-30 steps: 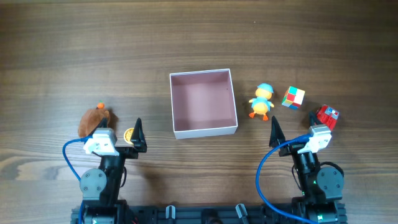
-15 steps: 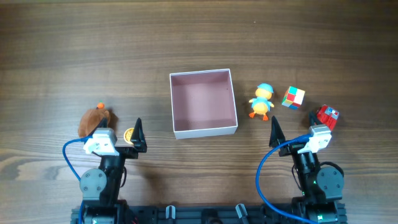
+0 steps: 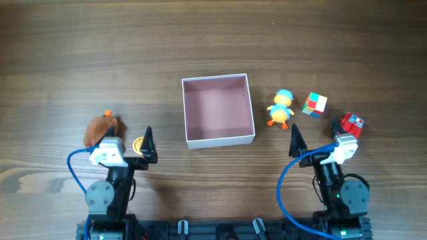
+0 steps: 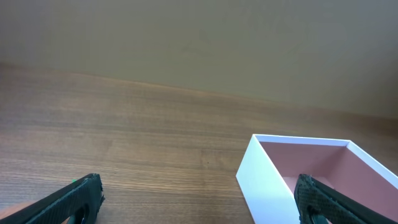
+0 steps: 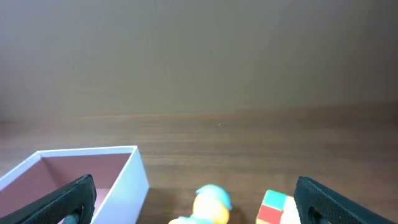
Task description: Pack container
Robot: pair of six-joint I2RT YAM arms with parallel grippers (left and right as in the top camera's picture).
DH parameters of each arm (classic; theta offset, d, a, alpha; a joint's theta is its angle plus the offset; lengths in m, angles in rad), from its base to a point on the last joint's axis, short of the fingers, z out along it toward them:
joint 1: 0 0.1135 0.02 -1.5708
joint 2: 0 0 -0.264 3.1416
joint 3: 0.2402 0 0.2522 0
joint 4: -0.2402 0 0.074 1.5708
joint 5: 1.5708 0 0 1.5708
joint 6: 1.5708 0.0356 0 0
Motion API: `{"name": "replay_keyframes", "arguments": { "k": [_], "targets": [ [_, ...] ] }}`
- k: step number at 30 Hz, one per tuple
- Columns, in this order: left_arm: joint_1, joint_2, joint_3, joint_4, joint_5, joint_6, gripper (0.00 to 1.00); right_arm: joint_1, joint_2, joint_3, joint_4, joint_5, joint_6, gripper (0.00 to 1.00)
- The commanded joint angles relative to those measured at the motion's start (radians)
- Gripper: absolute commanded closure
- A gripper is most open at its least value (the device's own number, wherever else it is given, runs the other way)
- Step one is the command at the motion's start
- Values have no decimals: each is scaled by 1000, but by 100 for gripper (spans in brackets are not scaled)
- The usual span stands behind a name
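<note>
I will raise my right gripper, tilt it down and lower it over the red toy [image 3: 351,125], since the gripper's fingers face the wall and the toy lies beside them.
The container [image 3: 189,117], a shallow white box with a dusty pink inside, sits open and empty at the table's middle; it also shows in the left wrist view [image 4: 267,171] and the right wrist view [image 5: 134,171]. A yellow duck toy with a blue cap [image 3: 281,108] [image 5: 208,205] and a colour cube [image 3: 314,104] [image 5: 273,208] lie right of it. A red toy [image 3: 351,124] lies further right. A brown plush [image 3: 100,128] and a small orange piece [image 3: 138,144] lie at the left. My left gripper [image 3: 147,145] [image 4: 199,202] and right gripper [image 3: 294,143] [image 5: 196,202] are open and empty near the front.
The wooden table [image 3: 100,60] stretches bare behind the box. A plain wall [image 4: 199,37] stands beyond the far edge. Blue cables loop by both arm bases.
</note>
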Motion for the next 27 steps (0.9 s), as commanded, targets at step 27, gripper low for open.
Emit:
{"name": "replay_keyframes", "arguments": {
  "k": [27],
  "targets": [
    [-7, 907, 979, -775, 34, -115, 0, -249, 1295, 1350, -1256, 205, 327, 0]
  ]
}}
